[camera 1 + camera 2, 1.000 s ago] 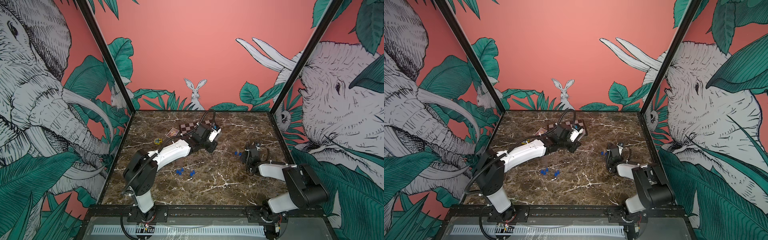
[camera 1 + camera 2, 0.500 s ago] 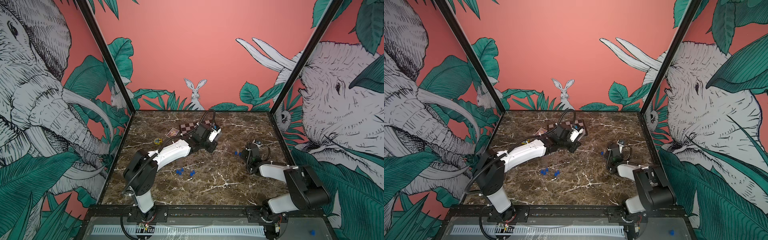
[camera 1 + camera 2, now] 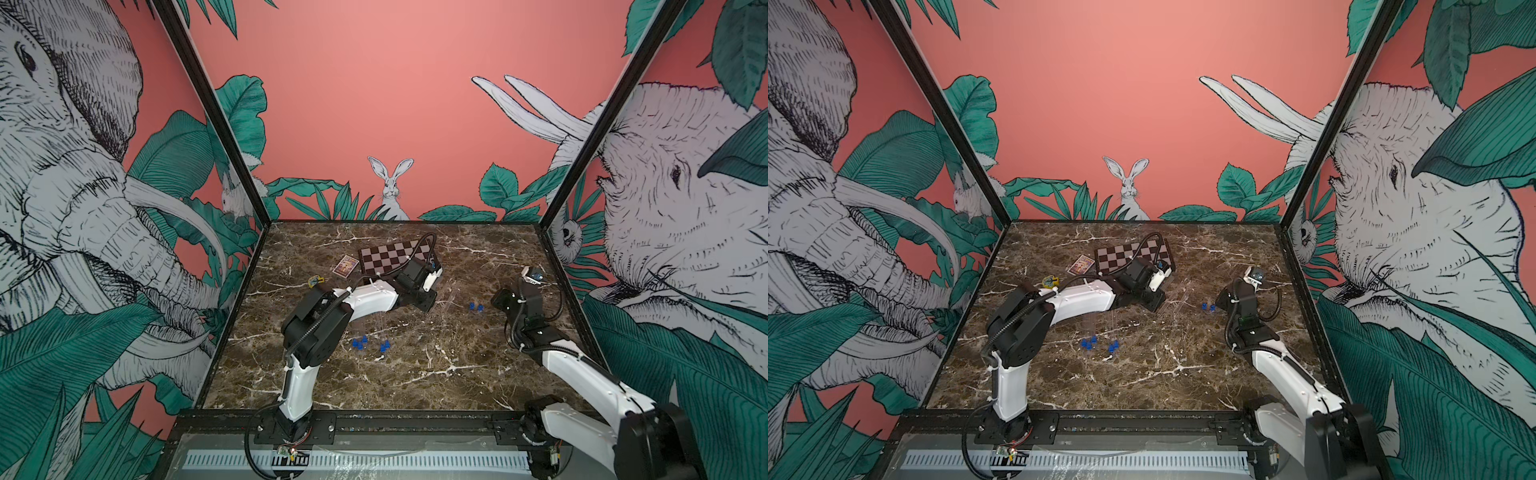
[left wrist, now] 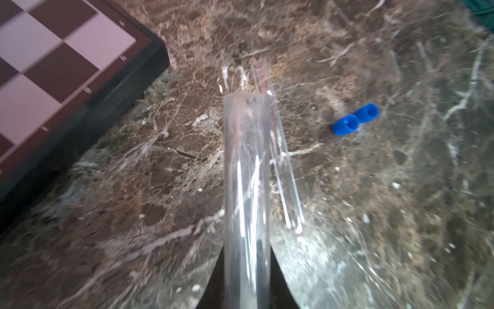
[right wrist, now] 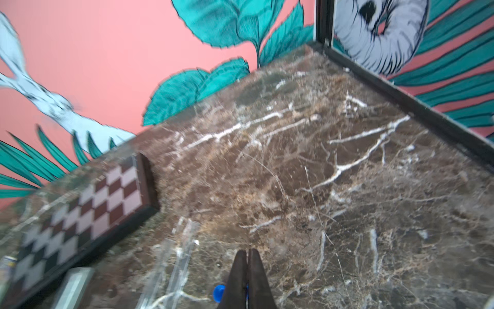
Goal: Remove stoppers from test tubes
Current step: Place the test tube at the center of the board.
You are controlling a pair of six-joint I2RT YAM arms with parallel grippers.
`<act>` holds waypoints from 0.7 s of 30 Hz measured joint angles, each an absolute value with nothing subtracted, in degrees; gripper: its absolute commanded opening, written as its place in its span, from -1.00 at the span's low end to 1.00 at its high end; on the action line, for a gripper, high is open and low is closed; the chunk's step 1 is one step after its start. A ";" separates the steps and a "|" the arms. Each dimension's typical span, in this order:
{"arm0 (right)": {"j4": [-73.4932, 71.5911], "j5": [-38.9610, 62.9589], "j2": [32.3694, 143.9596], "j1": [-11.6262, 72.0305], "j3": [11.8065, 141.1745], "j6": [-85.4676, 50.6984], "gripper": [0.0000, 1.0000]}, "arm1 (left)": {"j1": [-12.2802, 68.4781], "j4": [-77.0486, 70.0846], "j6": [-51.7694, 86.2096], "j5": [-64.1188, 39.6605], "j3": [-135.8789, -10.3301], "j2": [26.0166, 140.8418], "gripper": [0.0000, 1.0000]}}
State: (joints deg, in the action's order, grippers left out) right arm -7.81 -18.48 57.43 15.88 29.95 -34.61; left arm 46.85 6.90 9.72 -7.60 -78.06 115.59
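Note:
My left gripper lowers the clear test tube onto the marble between chessboard and bare tube next and releases it, since its far end is open.
My left gripper is shut on a clear test tube whose far end is open, with no stopper in it. A second bare tube lies on the marble beside it. Two loose blue stoppers lie further out, and both top views show them. My right gripper is shut just above those two, holding nothing. One stopper shows beside its fingers. Several more stoppers lie by the left arm, with faint tubes running back from them.
A chessboard lies at the back behind the left gripper, and its corner is near the held tube. A small card and a yellow toy piece sit to its left. Printed walls enclose three sides of the marble table.
The right wrist has tilted up a little beside the two loose stoppers. The left arm has shifted to the right at the elbow, but its tube has stayed near the same spot.

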 measured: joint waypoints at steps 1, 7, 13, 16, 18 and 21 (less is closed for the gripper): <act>-6.90 -18.48 55.83 15.88 30.52 -34.13 -0.87 | 46.92 6.94 9.93 -7.03 -78.98 116.66 -0.77; -1.87 -18.48 48.97 15.88 32.71 -32.16 -0.86 | 47.48 8.84 10.85 -1.87 -82.72 119.59 -0.78; 1.37 -18.50 46.76 15.88 33.78 -31.05 -0.86 | 47.59 12.51 10.98 2.74 -86.65 121.40 -0.69; 2.24 -18.48 46.70 15.88 33.82 -30.76 -0.86 | 47.59 13.74 11.00 3.84 -89.12 123.66 -0.66; 2.61 -18.48 46.65 15.88 33.82 -30.61 -0.86 | 47.59 14.28 11.07 4.14 -89.91 125.12 -0.65; 3.11 -18.48 46.33 15.88 33.82 -30.48 -0.85 | 47.57 15.53 11.27 4.36 -91.18 126.67 -0.63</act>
State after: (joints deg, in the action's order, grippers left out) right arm 3.11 -18.48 46.33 15.88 33.82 -30.48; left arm 47.57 15.53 11.27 4.36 -91.18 126.67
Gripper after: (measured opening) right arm 0.073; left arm 0.186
